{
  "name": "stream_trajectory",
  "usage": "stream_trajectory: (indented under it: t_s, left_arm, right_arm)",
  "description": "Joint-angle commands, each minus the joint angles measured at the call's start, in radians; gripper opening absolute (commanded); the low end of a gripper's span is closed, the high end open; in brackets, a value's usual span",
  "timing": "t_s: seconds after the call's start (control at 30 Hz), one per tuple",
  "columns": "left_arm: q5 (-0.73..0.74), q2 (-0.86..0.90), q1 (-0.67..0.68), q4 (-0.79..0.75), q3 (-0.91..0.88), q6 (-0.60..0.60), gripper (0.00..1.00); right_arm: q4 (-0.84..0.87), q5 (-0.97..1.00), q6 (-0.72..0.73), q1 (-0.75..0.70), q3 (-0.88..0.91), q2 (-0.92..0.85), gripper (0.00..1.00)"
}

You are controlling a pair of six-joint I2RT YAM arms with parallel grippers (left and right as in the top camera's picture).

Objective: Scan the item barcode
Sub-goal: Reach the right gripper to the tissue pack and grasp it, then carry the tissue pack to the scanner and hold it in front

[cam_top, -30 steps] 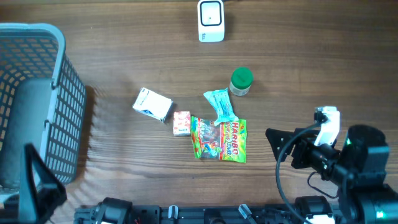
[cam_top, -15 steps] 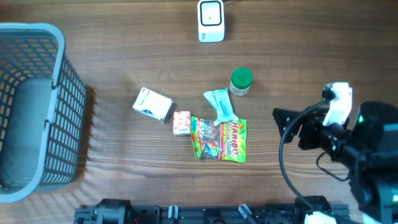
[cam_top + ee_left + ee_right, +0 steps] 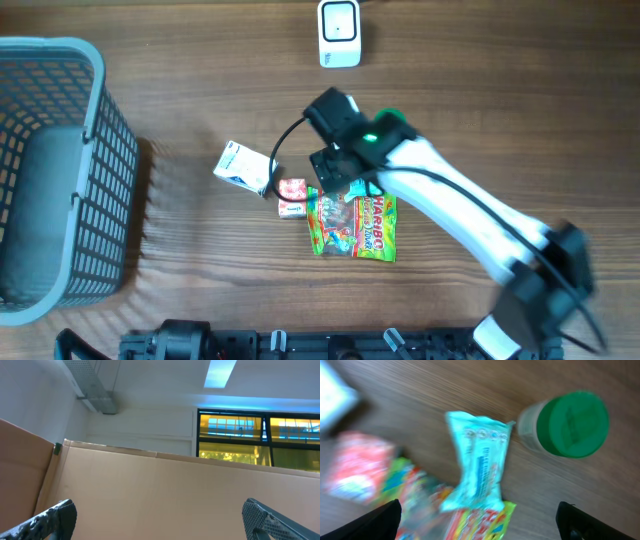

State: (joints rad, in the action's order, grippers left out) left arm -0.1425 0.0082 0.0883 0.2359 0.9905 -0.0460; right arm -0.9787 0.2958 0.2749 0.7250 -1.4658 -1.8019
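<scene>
The teal packet is lined up between my fingers, so my right gripper will next go down to the packet at its end overlapping the Haribo bag and close.
Several items lie at mid-table: a white box [image 3: 243, 167], a small pink box [image 3: 291, 197], a Haribo bag [image 3: 352, 228] and a green-lidded jar [image 3: 392, 118]. The white scanner [image 3: 339, 33] stands at the far edge. My right gripper [image 3: 338, 172] hangs open over the items, holding nothing. In the right wrist view a teal packet [image 3: 479, 467] lies between its fingertips [image 3: 376, 521], overlapping the Haribo bag [image 3: 470, 522], with the jar [image 3: 570, 425] at the upper right. No barcode shows. My left gripper [image 3: 160, 521] is open and empty, facing a cardboard wall [image 3: 150, 485].
A grey plastic basket [image 3: 95, 190] fills the left side of the table. The right arm's white link [image 3: 450, 205] runs from the lower right corner across the table. In the right wrist view the pink box [image 3: 357, 467] and white box [image 3: 332, 390] are blurred.
The right arm has swung from the table's right edge leftward to above the items, now covering the teal packet in the overhead view. The left arm's tip left the lower left corner.
</scene>
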Motion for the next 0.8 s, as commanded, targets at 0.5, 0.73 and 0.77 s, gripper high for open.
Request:
stream_trajectory:
  t_s: [0.5, 0.73, 0.77]
  left_arm:
    - [-0.013, 0.0, -0.008, 0.023, -0.005, 0.009, 1.0]
    - [-0.013, 0.0, -0.008, 0.023, -0.005, 0.009, 1.0]
    - [-0.013, 0.0, -0.008, 0.022, -0.005, 0.009, 1.0]
  right_arm:
    - [0.029, 0.247, 0.204, 0.123, -0.008, -0.259, 0.86]
    - [-0.016, 0.284, 0.306, 0.117, -0.008, -0.32, 0.65]
    - [-0.016, 0.285, 0.311, 0.116, -0.007, -0.32, 0.61]
